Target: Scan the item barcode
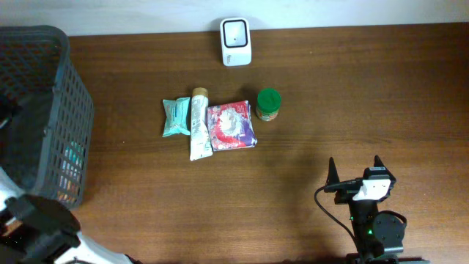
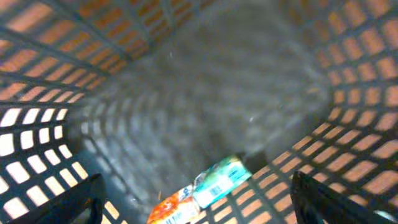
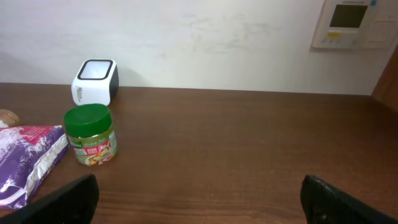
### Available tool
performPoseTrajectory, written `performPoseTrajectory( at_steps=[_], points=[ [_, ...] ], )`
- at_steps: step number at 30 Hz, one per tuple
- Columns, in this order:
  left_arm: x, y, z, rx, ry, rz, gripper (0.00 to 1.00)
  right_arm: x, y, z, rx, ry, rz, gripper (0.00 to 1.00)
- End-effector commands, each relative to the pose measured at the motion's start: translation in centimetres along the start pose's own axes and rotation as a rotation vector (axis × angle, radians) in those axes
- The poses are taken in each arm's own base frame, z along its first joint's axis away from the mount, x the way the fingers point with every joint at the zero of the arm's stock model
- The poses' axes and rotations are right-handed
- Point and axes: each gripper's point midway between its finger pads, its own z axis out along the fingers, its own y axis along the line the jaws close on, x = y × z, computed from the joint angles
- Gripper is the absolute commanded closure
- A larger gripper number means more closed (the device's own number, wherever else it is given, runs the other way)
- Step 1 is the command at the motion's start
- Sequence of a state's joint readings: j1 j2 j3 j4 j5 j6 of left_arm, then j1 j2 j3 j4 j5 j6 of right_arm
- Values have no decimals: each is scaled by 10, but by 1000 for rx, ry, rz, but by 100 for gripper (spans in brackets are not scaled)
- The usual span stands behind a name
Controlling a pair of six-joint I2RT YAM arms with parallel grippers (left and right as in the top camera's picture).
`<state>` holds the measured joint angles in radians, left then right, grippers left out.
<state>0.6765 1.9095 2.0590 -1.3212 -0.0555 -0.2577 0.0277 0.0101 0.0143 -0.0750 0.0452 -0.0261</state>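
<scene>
The teal packet lies deep below, so next I should lower my left gripper's empty, open fingers onto it, to the gripper's right in the overhead view.
The white barcode scanner stands at the table's back edge. In front of it lie a teal packet, a white tube, a purple-red packet and a green-lidded jar. My left gripper hangs open inside the dark mesh basket, holding nothing. Below it, another teal packet and an orange packet lie on the basket floor. My right gripper stands open and empty near the front right, facing the jar and the scanner.
The basket fills the left side of the table, and its mesh walls close round my left gripper. The left arm's base sits at the front left corner. A wall panel hangs behind the table at the right.
</scene>
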Motion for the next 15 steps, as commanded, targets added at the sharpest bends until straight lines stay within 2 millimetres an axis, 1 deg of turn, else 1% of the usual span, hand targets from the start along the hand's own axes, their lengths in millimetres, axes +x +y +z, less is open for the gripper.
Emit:
performPoseTrajectory(
  at_steps=[1, 2, 4, 5, 6, 7, 8, 10, 12, 13, 15],
  points=[
    [13, -2, 34, 18, 114, 139, 2, 4, -3, 0, 16, 6, 5, 1],
    [18, 0, 44, 11, 151, 150, 1, 4, -3, 0, 16, 6, 5, 1],
    [29, 3, 62, 7, 225, 236, 0, 4, -3, 0, 16, 6, 5, 1],
    [33, 3, 71, 8, 252, 279, 3, 4, -3, 0, 16, 6, 5, 1],
    [39, 5, 80, 10, 287, 320, 9, 4, -3, 0, 16, 6, 5, 1],
    [45, 8, 86, 12, 326, 348, 12, 4, -3, 0, 16, 6, 5, 2],
    [51, 11, 94, 9, 360, 346, 9, 4, -3, 0, 16, 6, 5, 1],
    [60, 14, 101, 5, 409, 345, 7, 4, -3, 0, 16, 6, 5, 1],
    [58, 14, 103, 3, 405, 343, 10, 4, -3, 0, 16, 6, 5, 1],
    [57, 14, 104, 4, 399, 343, 1, 4, -3, 0, 16, 6, 5, 1],
    [62, 15, 103, 5, 423, 342, 1, 4, -3, 0, 16, 6, 5, 1]
  ],
)
